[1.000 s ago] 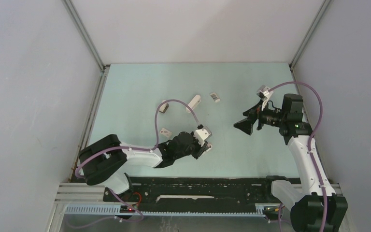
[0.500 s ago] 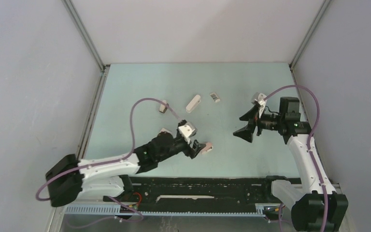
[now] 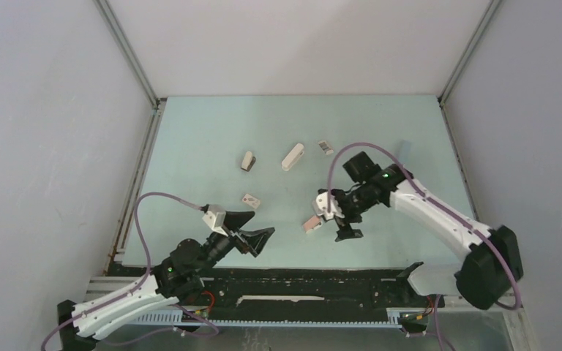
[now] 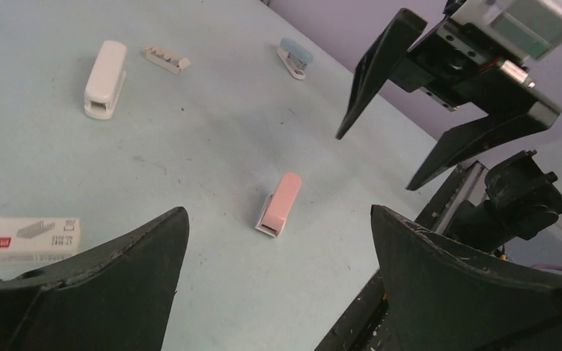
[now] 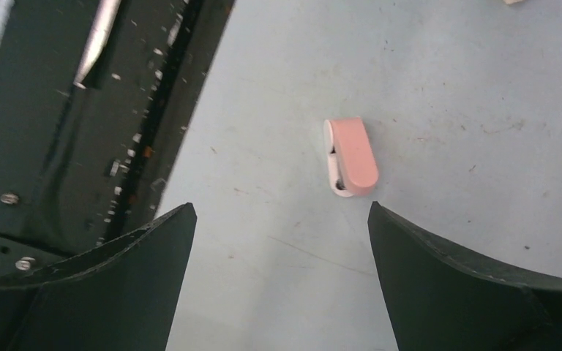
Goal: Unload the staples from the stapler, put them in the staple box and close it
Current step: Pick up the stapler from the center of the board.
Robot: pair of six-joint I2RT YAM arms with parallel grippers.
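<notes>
My right gripper moves down and to the left in the top view next, astride the pink stapler's rounded end [image 3: 315, 220] [image 5: 360, 177], since that end lies nearest the gripper's fingers.
A small pink stapler [image 3: 312, 224] lies closed on the pale green table, and nothing holds it. My left gripper [image 3: 263, 222] is open to the left of it, near the front edge. In the left wrist view the pink stapler [image 4: 279, 205] lies ahead of the left gripper [image 4: 278, 212], beyond its wide-apart fingers. My right gripper [image 3: 342, 223] hangs open just to the right of the stapler. In the right wrist view the pink stapler [image 5: 353, 156] rests a little beyond the right gripper [image 5: 282, 208]. The staples are hidden.
A white stapler [image 3: 292, 156], a beige stapler [image 3: 247, 160] and a blue stapler [image 3: 405, 150] lie farther back. Two small white boxes [image 3: 250, 199] [image 3: 326, 147] lie among them. The black rail [image 3: 300, 285] runs along the near edge.
The left gripper has opened, let go of the pink stapler and drawn back toward the near edge. The right arm has swung in from the right and come down beside the stapler.
</notes>
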